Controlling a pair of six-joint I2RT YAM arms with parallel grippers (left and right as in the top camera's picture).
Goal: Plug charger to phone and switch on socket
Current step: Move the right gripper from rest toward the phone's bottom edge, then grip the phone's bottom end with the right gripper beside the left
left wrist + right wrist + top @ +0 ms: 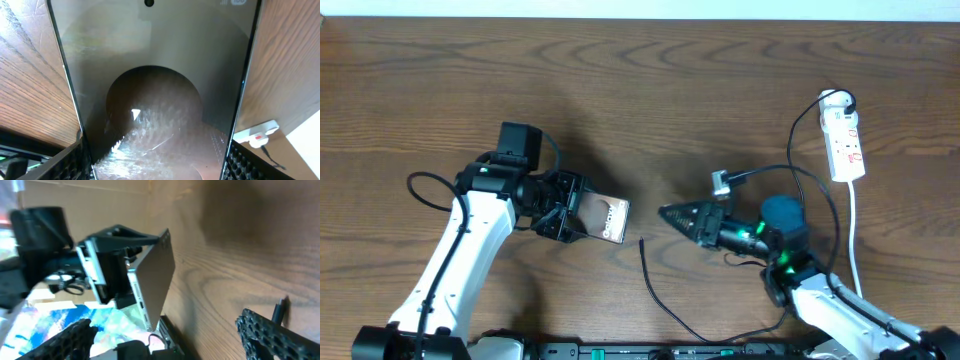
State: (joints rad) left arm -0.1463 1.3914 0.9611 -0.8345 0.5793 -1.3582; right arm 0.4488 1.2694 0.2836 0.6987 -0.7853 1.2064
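Observation:
I need to move the open fingers of my right gripper to the left in the overhead view and around the phone's free part (613, 217) (151, 282), because that part sticks out clear there.
The phone (607, 218) is held up off the table by its lower end, with my left gripper (565, 208) shut on it. In the left wrist view its glossy screen (155, 75) fills the frame between the two black fingers (67, 162). The charger (653, 285) lies loose on the table, its plug tip just right of the phone and below my right gripper (672, 213). That gripper points at the phone and stands open and empty. In the right wrist view the phone (157, 275) is edge-on ahead, and the charger's thin black end (280, 311) shows beside the right finger. The socket (844, 140) lies far right.
The socket's white cord (855, 235) runs down the right side toward the table's front edge. A white plug sits in the socket's far end (840, 99). Dark arm cables loop around the right wrist (790, 190). The socket also shows in the left wrist view (257, 135).

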